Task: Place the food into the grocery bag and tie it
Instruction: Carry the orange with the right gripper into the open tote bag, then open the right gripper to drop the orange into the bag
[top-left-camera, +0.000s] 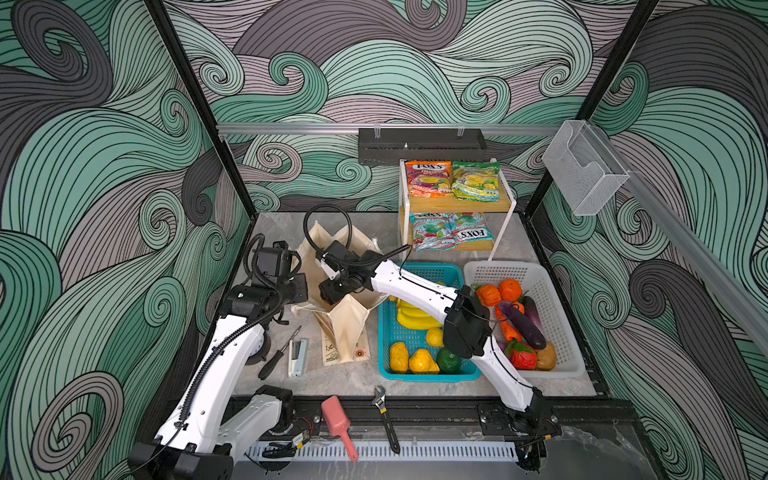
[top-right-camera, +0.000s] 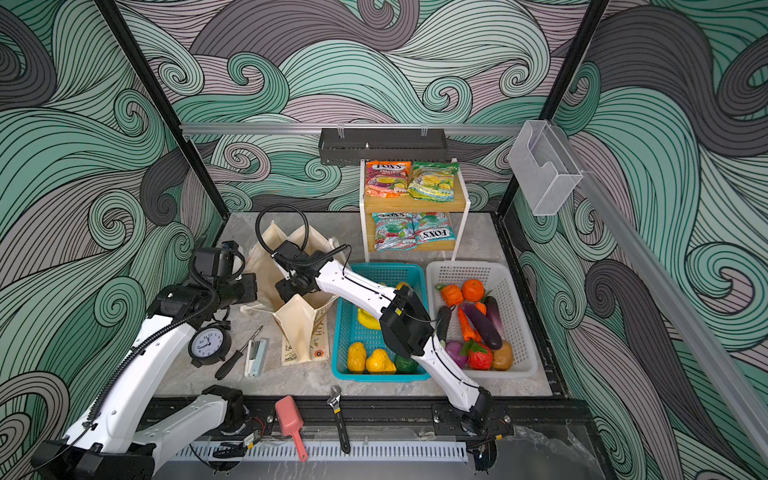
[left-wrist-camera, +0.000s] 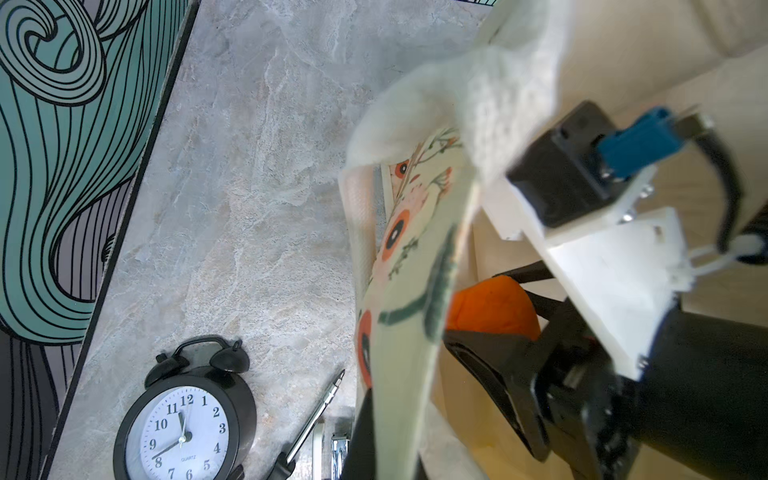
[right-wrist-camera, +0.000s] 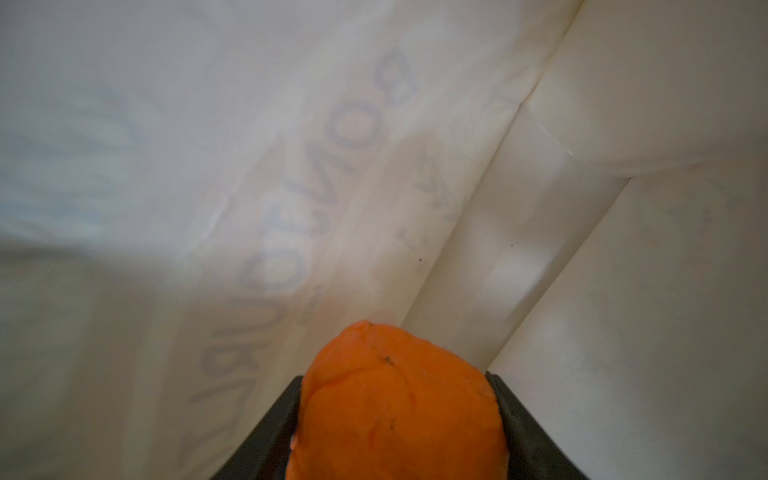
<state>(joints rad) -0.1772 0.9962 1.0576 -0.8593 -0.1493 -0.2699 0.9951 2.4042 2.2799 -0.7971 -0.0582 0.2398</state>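
Note:
My right gripper is above the grocery bag's bottom. It should next go deeper into the bag and release the orange toy fruit on its narrow bottom (right-wrist-camera: 497, 276).
The grocery bag (top-left-camera: 347, 328) (top-right-camera: 301, 322), cream with floral print, stands open at the table's left centre. My left gripper (top-left-camera: 298, 289) (left-wrist-camera: 386, 457) is shut on its floral rim (left-wrist-camera: 415, 257) and holds the mouth open. Down inside the bag, my right gripper (top-left-camera: 332, 291) (right-wrist-camera: 399, 419) is shut on an orange toy fruit (right-wrist-camera: 399, 407) (left-wrist-camera: 494, 307) above the bag's pale lining (right-wrist-camera: 291, 166). More food lies outside: orange-red (top-left-camera: 428, 178) and green (top-left-camera: 476, 180) candy packets on the shelf, a yellow pear (top-left-camera: 422, 361), an orange (top-left-camera: 510, 289).
The teal basket (top-left-camera: 386, 332) and the white basket (top-left-camera: 561, 328) stand right of the bag. An alarm clock (top-right-camera: 210, 343), screwdriver (top-left-camera: 278, 353) and stapler (top-left-camera: 298, 357) lie left of it. A pink scoop (top-left-camera: 337, 424) and a wrench (top-left-camera: 384, 415) rest on the front rail.

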